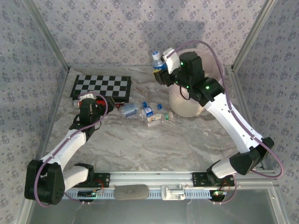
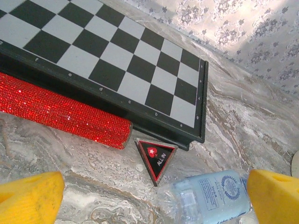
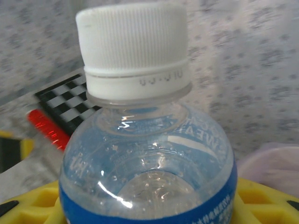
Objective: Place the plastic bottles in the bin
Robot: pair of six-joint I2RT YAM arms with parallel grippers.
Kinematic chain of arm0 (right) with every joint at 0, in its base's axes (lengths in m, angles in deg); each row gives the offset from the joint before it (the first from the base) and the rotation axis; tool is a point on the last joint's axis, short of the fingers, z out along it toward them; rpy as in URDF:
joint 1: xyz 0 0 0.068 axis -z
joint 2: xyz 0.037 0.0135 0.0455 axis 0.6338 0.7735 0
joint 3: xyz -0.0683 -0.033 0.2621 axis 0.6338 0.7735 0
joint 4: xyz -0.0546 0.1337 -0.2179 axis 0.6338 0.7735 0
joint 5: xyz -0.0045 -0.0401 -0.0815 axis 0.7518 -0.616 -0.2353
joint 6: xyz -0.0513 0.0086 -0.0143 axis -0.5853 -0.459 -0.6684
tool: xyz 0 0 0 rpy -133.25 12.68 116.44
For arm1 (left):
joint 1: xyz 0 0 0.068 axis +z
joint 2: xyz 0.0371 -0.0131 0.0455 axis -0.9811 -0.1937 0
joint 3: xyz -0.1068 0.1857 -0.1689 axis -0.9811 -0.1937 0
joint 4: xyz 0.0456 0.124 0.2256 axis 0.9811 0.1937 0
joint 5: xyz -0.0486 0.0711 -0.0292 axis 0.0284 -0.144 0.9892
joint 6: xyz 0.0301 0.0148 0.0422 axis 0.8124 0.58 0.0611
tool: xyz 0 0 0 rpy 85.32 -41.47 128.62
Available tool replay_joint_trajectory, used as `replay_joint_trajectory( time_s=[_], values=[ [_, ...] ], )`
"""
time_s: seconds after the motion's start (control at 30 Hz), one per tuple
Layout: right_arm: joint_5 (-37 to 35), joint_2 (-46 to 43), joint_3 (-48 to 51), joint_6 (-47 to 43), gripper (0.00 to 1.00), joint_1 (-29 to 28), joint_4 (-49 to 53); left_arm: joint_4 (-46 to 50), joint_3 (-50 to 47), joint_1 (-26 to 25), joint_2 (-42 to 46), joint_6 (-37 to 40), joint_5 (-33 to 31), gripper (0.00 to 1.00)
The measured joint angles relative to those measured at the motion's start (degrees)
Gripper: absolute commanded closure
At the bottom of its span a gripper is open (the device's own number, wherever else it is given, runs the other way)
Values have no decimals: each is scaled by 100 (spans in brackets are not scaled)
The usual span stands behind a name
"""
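The bin's opening lies beside my right gripper, beneath my arm, so it will next swing sideways away from the chessboard, over the pink bag [image 3: 275, 163], and let go of the bottle.
My right gripper [image 1: 163, 70] is shut on a clear bottle [image 3: 145, 154] with a white cap and a blue label, held high above the table just left of the cream-white bin [image 1: 184, 106]. My arm covers most of the bin. The bin's pink bag [image 3: 275, 163] shows at the right edge of the right wrist view. A few more clear bottles [image 1: 148, 112] lie on the table left of the bin. My left gripper [image 2: 152, 200] is open low over the table. A pale-blue-labelled bottle [image 2: 212, 198] lies between its yellow fingers [image 2: 28, 198], close to the right one.
A black-and-white chessboard [image 2: 117, 60] lies at the back left, with a red glitter stick [image 2: 60, 109] along its near edge. A black triangular "ALL IN" token [image 2: 156, 156] rests by the board's corner. Patterned walls enclose the marbled table [image 1: 154, 144].
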Motion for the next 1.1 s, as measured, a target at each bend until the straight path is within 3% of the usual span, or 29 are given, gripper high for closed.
replay_joint_trajectory(
  time_s=[0.2, 0.37, 0.6, 0.73, 0.87, 1.1],
  values=[
    [-741, -15, 13, 98, 59, 852, -262, -2, 0, 0, -164, 2, 179, 0],
    [-841, -26, 249, 514, 59, 1646, -254, -4, 2, -42, -245, 22, 254, 0],
    [-116, -17, 763, 1366, 56, 2610, -153, 4, 39, -212, -420, 122, 282, 0],
    [376, -2, 820, 1641, 53, 2802, -116, 15, 179, -334, -535, 170, 284, 0],
    [601, 76, 831, 1755, 40, 2813, -76, 24, 339, -446, -623, 238, 302, 0],
    [682, 175, 831, 1912, 7, 2817, 52, 144, 605, -669, -863, 435, 334, 0]
  ],
)
